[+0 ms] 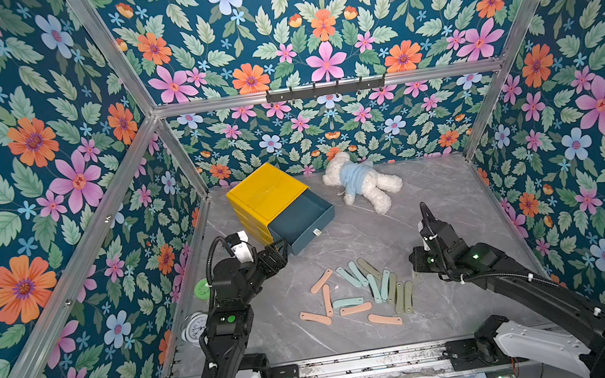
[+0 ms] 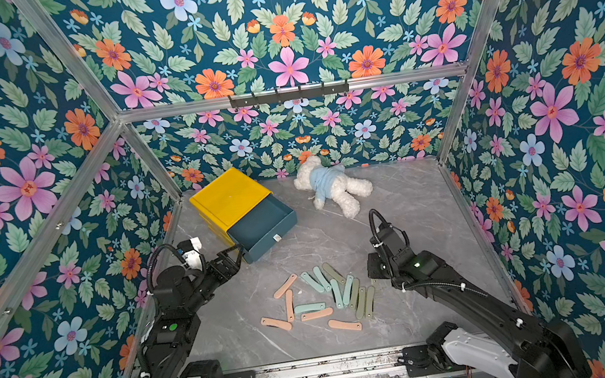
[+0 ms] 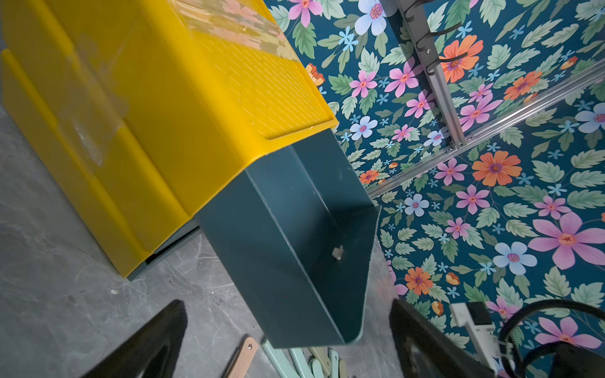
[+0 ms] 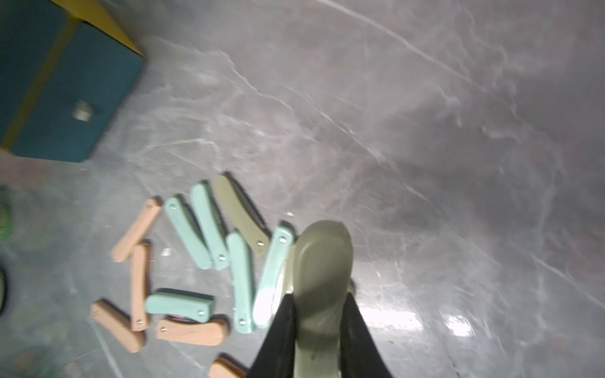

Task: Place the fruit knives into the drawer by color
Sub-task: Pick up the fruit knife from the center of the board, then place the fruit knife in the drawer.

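Note:
I need to carry the olive green knife up and outward next with my right gripper, over the drawer's side nearest the teddy bear, and release it there because that space is empty.
The fruit knives [image 1: 359, 292] lie in a loose heap mid-table: salmon pink to the left, pale teal in the middle, olive green to the right. My right gripper [image 4: 319, 297] is shut on one olive green knife [image 4: 324, 255] at the heap's right edge; in a top view this gripper [image 1: 416, 270] is raised well above the table, the knife lifted clear. The teal drawer [image 1: 311, 233] stands pulled out of the yellow cabinet [image 1: 265, 191] at the back left, and nothing shows inside it. My left gripper [image 3: 288, 304] is open beside the drawer's [image 3: 278, 229] front corner, holding nothing.
A white teddy bear [image 1: 362, 181] in a blue top lies at the back, right of the drawer. A green round object [image 1: 202, 290] and a white alarm clock [image 1: 195, 325] sit by the left wall behind my left arm. A hook rail [image 1: 325, 88] hangs on the back wall.

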### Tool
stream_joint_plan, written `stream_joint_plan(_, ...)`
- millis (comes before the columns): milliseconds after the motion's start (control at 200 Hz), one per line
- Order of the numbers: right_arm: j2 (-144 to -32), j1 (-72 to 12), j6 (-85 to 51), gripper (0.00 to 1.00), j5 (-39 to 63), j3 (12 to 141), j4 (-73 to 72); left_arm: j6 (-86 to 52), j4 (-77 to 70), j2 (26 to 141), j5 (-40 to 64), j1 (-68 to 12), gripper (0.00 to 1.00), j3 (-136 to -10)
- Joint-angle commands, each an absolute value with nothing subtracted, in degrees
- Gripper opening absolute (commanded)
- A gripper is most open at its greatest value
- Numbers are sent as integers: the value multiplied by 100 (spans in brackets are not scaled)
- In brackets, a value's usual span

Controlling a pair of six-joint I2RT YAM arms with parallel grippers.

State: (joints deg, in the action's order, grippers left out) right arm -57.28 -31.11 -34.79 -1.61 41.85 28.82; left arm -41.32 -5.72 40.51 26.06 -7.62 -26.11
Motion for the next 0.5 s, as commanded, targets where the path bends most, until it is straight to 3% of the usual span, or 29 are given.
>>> stream_joint_plan(0,-5640,-3167,-3151,11,182,4528,2363,-4035,-650,4077,2501,-862,99,-2704)
stream_joint_plan(170,-6383,-3870,-2778,10,110,5751,1986,-3931,-519,4070,2263,-1084,99,-2809)
stream_joint_plan(495,-9241,-4467,-2413,10,612,8933,1108,-3898,-89,3887,1956,-1107,99,-2900)
